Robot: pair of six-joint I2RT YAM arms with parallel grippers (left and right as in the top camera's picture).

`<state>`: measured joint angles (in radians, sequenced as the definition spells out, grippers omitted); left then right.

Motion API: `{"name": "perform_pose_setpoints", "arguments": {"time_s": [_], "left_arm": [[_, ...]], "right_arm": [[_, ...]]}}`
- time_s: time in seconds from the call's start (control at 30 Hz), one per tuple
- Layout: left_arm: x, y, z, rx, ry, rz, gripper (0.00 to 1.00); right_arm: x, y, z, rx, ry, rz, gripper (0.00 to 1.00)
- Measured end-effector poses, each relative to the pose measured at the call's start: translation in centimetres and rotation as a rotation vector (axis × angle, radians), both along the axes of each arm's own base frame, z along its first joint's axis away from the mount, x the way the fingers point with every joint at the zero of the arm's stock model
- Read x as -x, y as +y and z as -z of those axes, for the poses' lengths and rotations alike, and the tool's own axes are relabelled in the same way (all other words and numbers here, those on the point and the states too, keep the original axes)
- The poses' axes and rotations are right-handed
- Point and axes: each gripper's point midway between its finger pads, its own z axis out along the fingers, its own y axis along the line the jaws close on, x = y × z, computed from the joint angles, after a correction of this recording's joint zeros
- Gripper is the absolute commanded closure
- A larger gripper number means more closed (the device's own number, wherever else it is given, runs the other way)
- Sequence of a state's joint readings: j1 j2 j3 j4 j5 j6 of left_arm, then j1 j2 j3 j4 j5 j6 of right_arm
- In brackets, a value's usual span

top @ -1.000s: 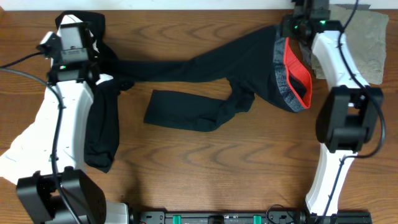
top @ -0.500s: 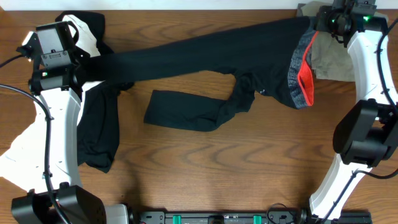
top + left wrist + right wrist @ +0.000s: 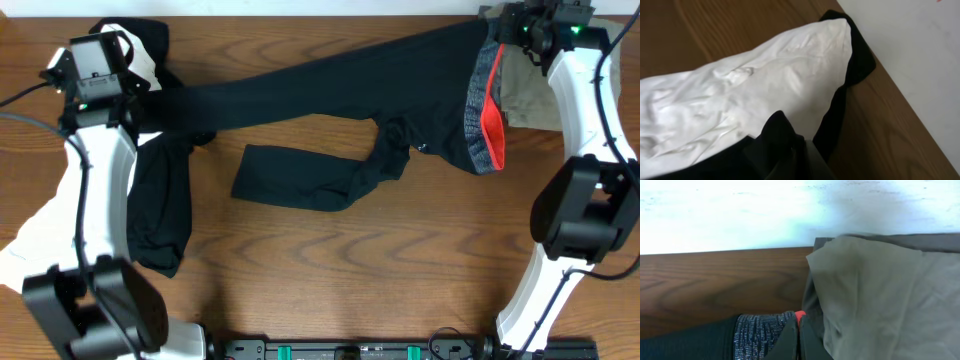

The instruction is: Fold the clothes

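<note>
The leg of the leggings is already stretched taut, so my left gripper should next lower a little toward the waistband and then release the end of the leg over the white piece.
The clothes are chiefly long black leggings (image 3: 320, 85), one leg stretched taut across the back of the table. My left gripper (image 3: 143, 95) is shut on that leg's end (image 3: 780, 135), over a white piece (image 3: 740, 95). At the back right, my right gripper (image 3: 502, 36) is shut on the grey and red-orange waistband (image 3: 487, 110), whose edge (image 3: 762, 330) shows between the fingers (image 3: 790, 340). The other leg (image 3: 300, 180) lies folded back on the wood.
A khaki piece (image 3: 527, 95) lies under the waistband at the back right corner, also filling the lower right of the right wrist view (image 3: 880, 295). A black piece (image 3: 160, 210) trails down beside the left arm. The table's back edge (image 3: 725, 250) meets a white wall.
The right gripper has carried the waistband back and to the right, drawing the upper leg out straight. The left gripper shifted left and back, keeping its hold on the leg end.
</note>
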<state>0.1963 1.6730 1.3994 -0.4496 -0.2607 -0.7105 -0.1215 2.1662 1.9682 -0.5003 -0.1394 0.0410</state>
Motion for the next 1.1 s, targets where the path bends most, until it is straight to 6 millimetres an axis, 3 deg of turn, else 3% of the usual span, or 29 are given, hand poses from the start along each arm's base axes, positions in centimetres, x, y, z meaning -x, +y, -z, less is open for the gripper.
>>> {"name": "perform_pose_setpoints", "arguments": {"time_s": [0.13, 0.33, 0.43, 0.7, 0.73, 0.77, 0.8, 0.83, 1.0, 1.1], "left_arm": [[-2.5, 0.5, 2.0, -0.002, -0.028, -0.001, 0.94], [-6.9, 0.9, 2.6, -0.022, -0.167, 0.010, 0.94], [-8.7, 0.6, 3.4, -0.029, -0.218, 0.021, 0.94], [-11.2, -1.0, 7.2, -0.026, -0.227, 0.056, 0.93], [-11.4, -1.2, 7.7, -0.026, -0.224, 0.059, 0.83], [-11.5, -1.2, 8.0, -0.027, -0.221, 0.062, 0.64], [-11.6, -1.2, 8.2, -0.029, -0.222, 0.062, 0.34], [-11.7, -1.1, 8.3, -0.028, -0.227, 0.058, 0.01], [-11.6, -0.8, 8.3, -0.045, -0.219, 0.062, 0.02], [-10.9, -0.4, 8.9, -0.060, -0.143, 0.080, 0.02]], "right_arm": [[-1.4, -0.2, 2.8, 0.000, 0.004, 0.001, 0.99], [-3.2, -0.4, 7.9, -0.010, 0.015, 0.008, 0.99], [-3.8, -0.4, 9.0, -0.014, 0.005, 0.011, 0.98], [-4.7, -0.5, 9.4, -0.020, -0.030, 0.019, 0.99], [-4.8, -0.5, 9.4, -0.019, -0.035, 0.019, 0.99], [-5.0, -0.5, 9.3, -0.018, -0.043, 0.019, 0.99], [-5.1, -0.6, 9.2, -0.017, -0.052, 0.019, 0.97], [-5.4, -0.6, 9.0, -0.016, -0.067, 0.021, 0.87], [-6.4, -0.9, 7.8, -0.013, -0.136, 0.039, 0.01], [-6.4, -1.0, 7.8, -0.016, -0.136, 0.043, 0.01]]}}
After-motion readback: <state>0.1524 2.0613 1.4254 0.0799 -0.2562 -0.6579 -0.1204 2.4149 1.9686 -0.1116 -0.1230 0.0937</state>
